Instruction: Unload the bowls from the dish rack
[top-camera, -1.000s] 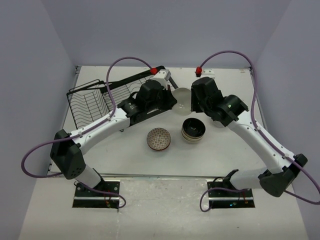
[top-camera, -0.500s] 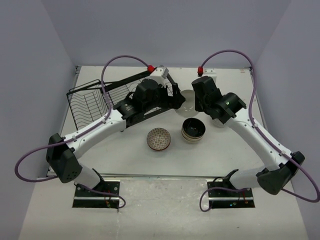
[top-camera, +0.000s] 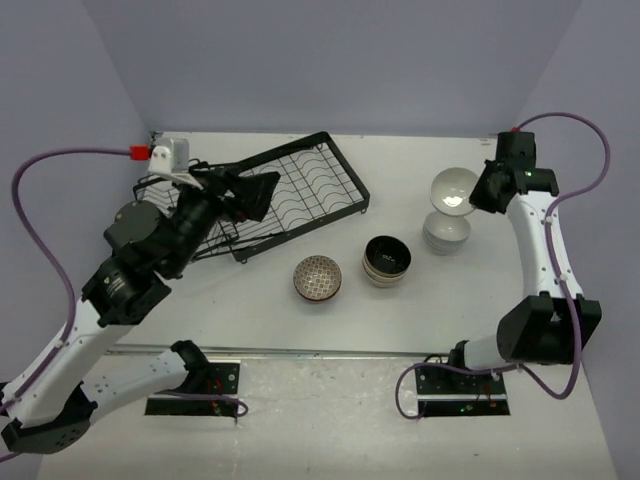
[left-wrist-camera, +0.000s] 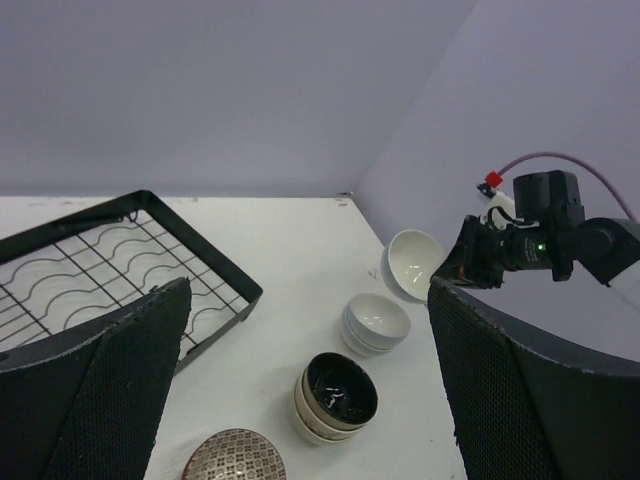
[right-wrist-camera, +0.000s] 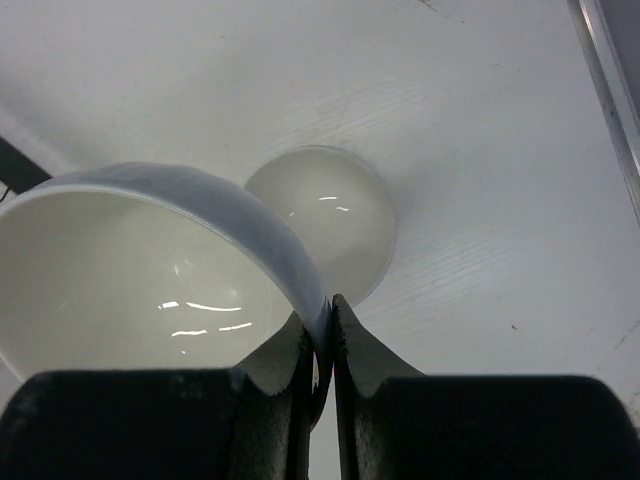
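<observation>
The held bowl is still above the stack (right-wrist-camera: 330, 215) of white bowls. My right gripper needs to move down toward the stack next and bring the tilted bowl into its open top.
The black wire dish rack (top-camera: 318, 180) lies at the back left, with no bowl showing in the part I can see. My left gripper (top-camera: 245, 194) hangs over its left half, open and empty, its black fingers (left-wrist-camera: 110, 390) spread wide. My right gripper (top-camera: 481, 190) is shut on the rim of a white bowl (top-camera: 452, 189), held tilted just above a stack of white bowls (top-camera: 445, 233). In the right wrist view the held bowl (right-wrist-camera: 140, 270) is pinched at its rim, and the stack (right-wrist-camera: 330, 215) lies below. Tan bowls with dark insides (top-camera: 386, 259) and a patterned bowl (top-camera: 317, 278) stand mid-table.
The left arm covers the rack's basket end (top-camera: 160, 190). Purple walls close the table on three sides. The table's right edge (right-wrist-camera: 605, 70) runs close to the white stack. A purple cable (top-camera: 590, 150) loops off the right wrist.
The left gripper let go of the white bowl, opened and drew back left over the rack. The right gripper shut on that bowl and carried it right, above the white stack.
</observation>
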